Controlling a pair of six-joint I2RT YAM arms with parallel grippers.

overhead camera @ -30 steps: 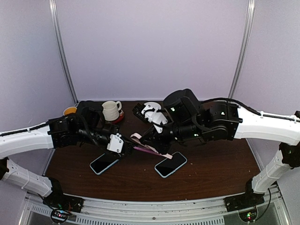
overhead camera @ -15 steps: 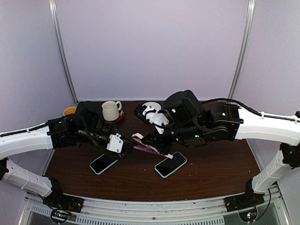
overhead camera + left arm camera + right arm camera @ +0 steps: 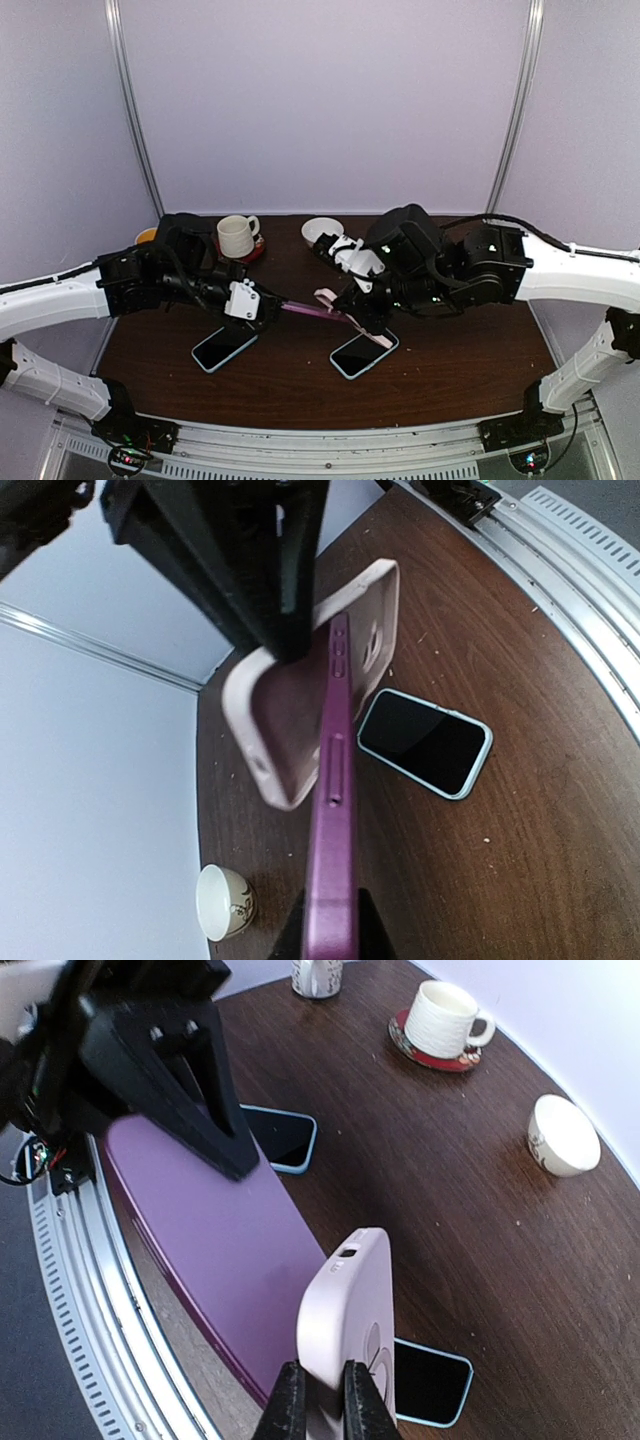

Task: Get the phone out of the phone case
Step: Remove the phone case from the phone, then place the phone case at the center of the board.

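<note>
The case comes off the phone next in my right gripper and goes down on the bare table well to the right of where the gripper is now in the top view.
A purple phone [image 3: 305,310] hangs above the table between the arms, and my left gripper [image 3: 268,308] is shut on its near end. In the left wrist view the phone [image 3: 333,810] shows edge-on, running up from my left gripper [image 3: 330,920]. The pale pink phone case [image 3: 300,710] tilts away from it and meets it only near the far end. My right gripper [image 3: 322,1400] is shut on the edge of the case [image 3: 350,1310], with the phone's [image 3: 215,1250] purple back to the left behind it. From above, the case [image 3: 327,297] sits at my right gripper [image 3: 350,312].
Two phones in light blue cases lie screen-up on the brown table, one [image 3: 222,349] under the left arm, the other [image 3: 364,352] under the right. A white mug [image 3: 237,236] on a red coaster, a white bowl [image 3: 322,230] and an orange cup [image 3: 148,237] stand at the back.
My right arm has moved to the right with the pink case, which still meets the purple phone near its far end. The white bowl behind it has come into view. The left arm has barely moved.
</note>
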